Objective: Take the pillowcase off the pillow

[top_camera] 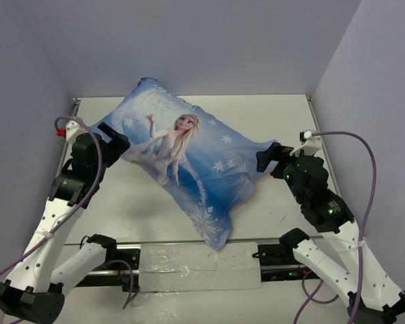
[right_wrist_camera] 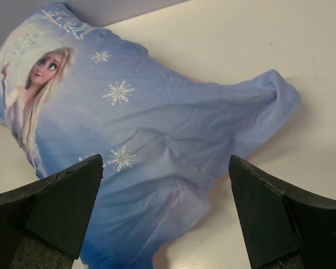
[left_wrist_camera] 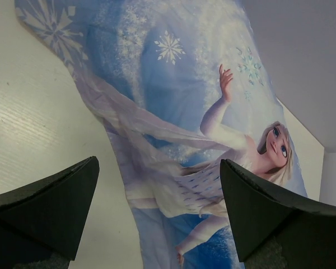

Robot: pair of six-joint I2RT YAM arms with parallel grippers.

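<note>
I should next swing my right gripper back, to its left in the top view, and down to the pillowcase's lower corner, with its fingers on both sides of the pillowcase's narrow end.
The blue pillowcase (top_camera: pixel 189 162) with the Elsa figure and white snowflakes lies diagonally across the table, flat and wrinkled. No pillow is inside it. My left gripper (top_camera: pixel 119 147) is open and empty at the pillowcase's left edge. In the left wrist view its jaws stand wide apart over the Elsa print (left_wrist_camera: pixel 196 179). My right gripper (top_camera: pixel 270 159) is open and empty at the right corner of the pillowcase. In the right wrist view the wrinkled blue fabric (right_wrist_camera: pixel 157 134) lies between the wide jaws, with the bunched corner (right_wrist_camera: pixel 280 95) at the upper right.
The white table (top_camera: pixel 283 121) is bounded by grey walls at the back and both sides. A clear plastic strip (top_camera: pixel 196 260) runs along the near edge between the arm bases. The pillowcase's lower corner (top_camera: pixel 216 239) reaches near that strip.
</note>
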